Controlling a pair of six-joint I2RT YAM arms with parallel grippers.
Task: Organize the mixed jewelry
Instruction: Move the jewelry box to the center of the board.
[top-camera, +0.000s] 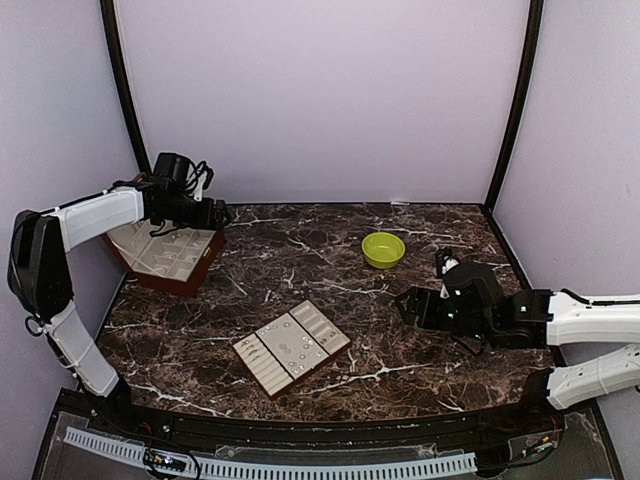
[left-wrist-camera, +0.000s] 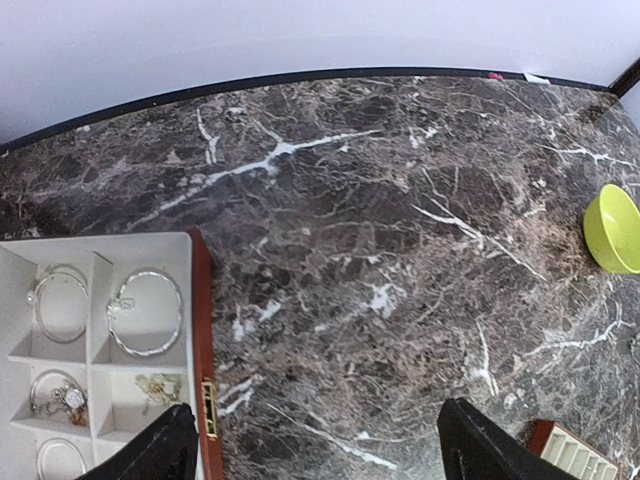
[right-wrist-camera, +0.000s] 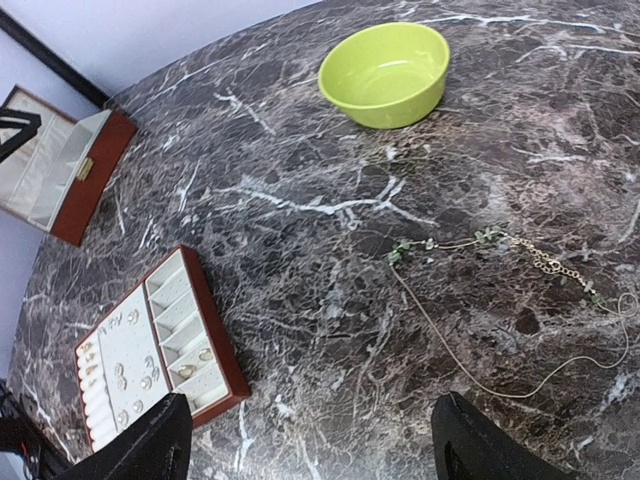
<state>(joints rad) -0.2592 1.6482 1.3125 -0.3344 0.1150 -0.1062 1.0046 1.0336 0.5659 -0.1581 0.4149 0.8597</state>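
The box's rim near its far corner (top-camera: 221, 238) (left-wrist-camera: 200, 300) is below my left gripper, and that thin side fits between the open fingers, so my left gripper should go down there next.
A thin chain necklace with small green beads (right-wrist-camera: 402, 250) lies loose on the marble, just ahead of my right gripper (right-wrist-camera: 310, 445), which is open and empty above the table (top-camera: 405, 302). The cream tray (top-camera: 320, 322) holds small studs (right-wrist-camera: 130, 375) and rings (right-wrist-camera: 195, 360). The reddish-brown box (top-camera: 190, 281) at the back left holds silvery bracelets (left-wrist-camera: 145, 312) and a small jewelled piece (left-wrist-camera: 62, 398). My left gripper (left-wrist-camera: 315, 450) is open and empty, hovering at the box's right edge (top-camera: 215, 213).
A lime-green bowl (top-camera: 383, 249) stands at the back right and looks empty in the right wrist view (right-wrist-camera: 385, 72). The box's brass clasp (left-wrist-camera: 210, 408) faces the table's middle. Purple walls close in the back and both sides.
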